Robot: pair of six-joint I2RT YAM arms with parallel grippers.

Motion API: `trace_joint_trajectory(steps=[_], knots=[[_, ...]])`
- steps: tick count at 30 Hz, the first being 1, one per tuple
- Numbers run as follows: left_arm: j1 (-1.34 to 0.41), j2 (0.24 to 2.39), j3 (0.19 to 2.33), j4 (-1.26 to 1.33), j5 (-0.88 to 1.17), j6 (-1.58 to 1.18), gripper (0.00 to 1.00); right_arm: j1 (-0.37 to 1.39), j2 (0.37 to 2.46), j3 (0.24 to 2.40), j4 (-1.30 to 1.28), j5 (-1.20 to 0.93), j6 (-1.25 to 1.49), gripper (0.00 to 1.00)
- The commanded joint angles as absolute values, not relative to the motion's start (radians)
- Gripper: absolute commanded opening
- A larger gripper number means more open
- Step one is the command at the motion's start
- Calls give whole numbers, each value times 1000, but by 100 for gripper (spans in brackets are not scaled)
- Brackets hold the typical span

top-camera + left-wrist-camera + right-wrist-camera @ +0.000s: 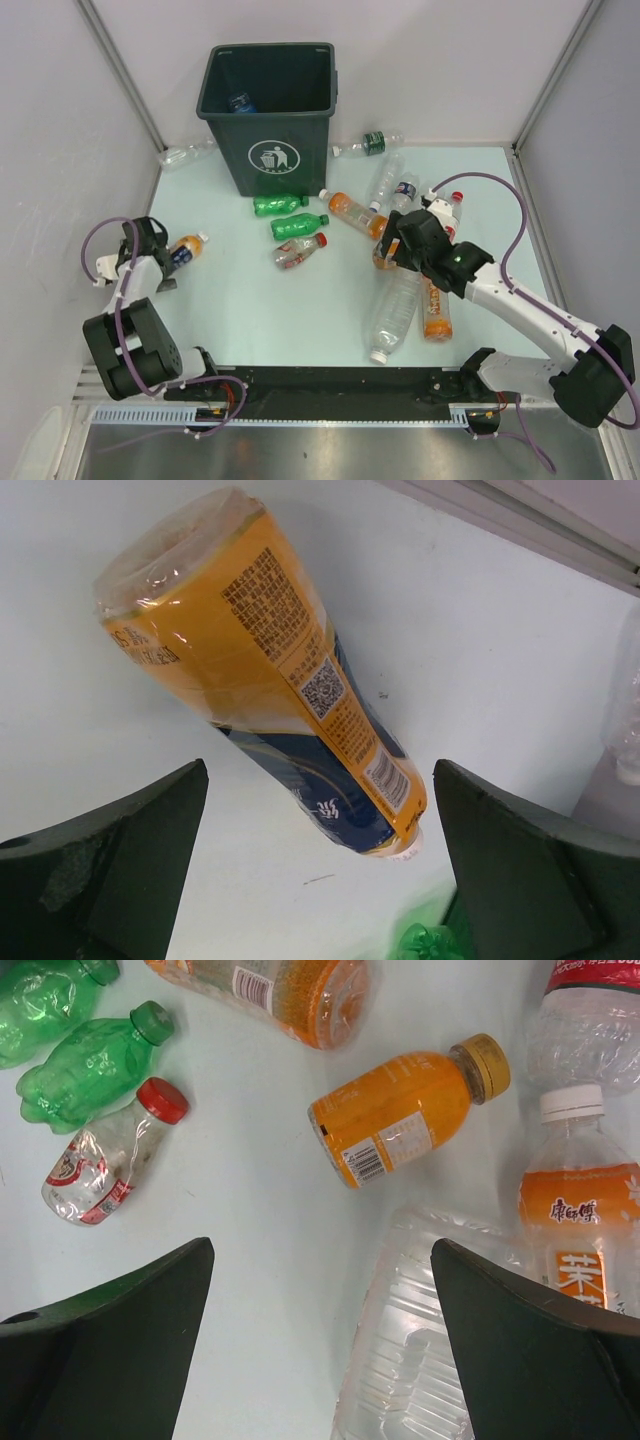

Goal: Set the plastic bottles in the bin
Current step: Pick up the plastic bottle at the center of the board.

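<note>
The orange bottle's blue label shows between my open fingers, so my left gripper lowers onto that label and closes next.
The dark green bin (270, 110) stands at the back, with one bottle (240, 102) inside. My left gripper (166, 256) is open just short of an orange bottle with a blue label (186, 249), which lies on the table. In the left wrist view this bottle (270, 680) lies just ahead of the open gripper (320, 880). My right gripper (388, 250) is open and empty over a small orange bottle (405, 1110) and a large clear bottle (430, 1340). Its fingers (110, 1340) stand wide apart. Two green bottles (280, 204) (298, 224) and a clear red-capped one (300, 250) lie in front of the bin.
Further bottles lie on the right: an orange one (355, 213), an orange tea bottle (437, 305), clear ones (385, 180) and a dark-labelled one (372, 143). A clear bottle (185, 155) lies left of the bin. Walls enclose the table on three sides.
</note>
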State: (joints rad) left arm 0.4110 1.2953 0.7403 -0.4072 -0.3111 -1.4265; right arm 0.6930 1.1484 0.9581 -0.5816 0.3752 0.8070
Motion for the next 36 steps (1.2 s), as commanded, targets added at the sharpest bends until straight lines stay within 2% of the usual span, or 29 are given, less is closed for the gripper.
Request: trace_joint_trajectory(steps=[1,7,16,19,25,27,28,31,36], knots=[[422,1339,767,-356,-347,-1499,100,677,1150,1002,-558,373,793,96],[420,1410,747,-295,-348,-1560,100,667,1169,1003,-552,362,792,95],[422,1563,833,-299,-304,-1523,100,652,1177,1008,-552,359,788,95],[422,1572,838,-296,-293,-1500,92,650,1184,1008,-551,356,792,95],[420,1545,831,-284,-311,-1445,61,652,1195,1009,-545,342,793,94],[422,1529,836,-288,-321,-1431,56,652,1197,1009,-545,342,793,95],[420,1522,836,-288,-322,-1419,48,652,1195,1009,-546,344,792,95],[420,1491,831,-284,-325,-1393,37,652,1197,1009,-546,342,792,94],[411,1428,825,-293,-327,-1342,33,653,1195,1009,-549,339,796,94]])
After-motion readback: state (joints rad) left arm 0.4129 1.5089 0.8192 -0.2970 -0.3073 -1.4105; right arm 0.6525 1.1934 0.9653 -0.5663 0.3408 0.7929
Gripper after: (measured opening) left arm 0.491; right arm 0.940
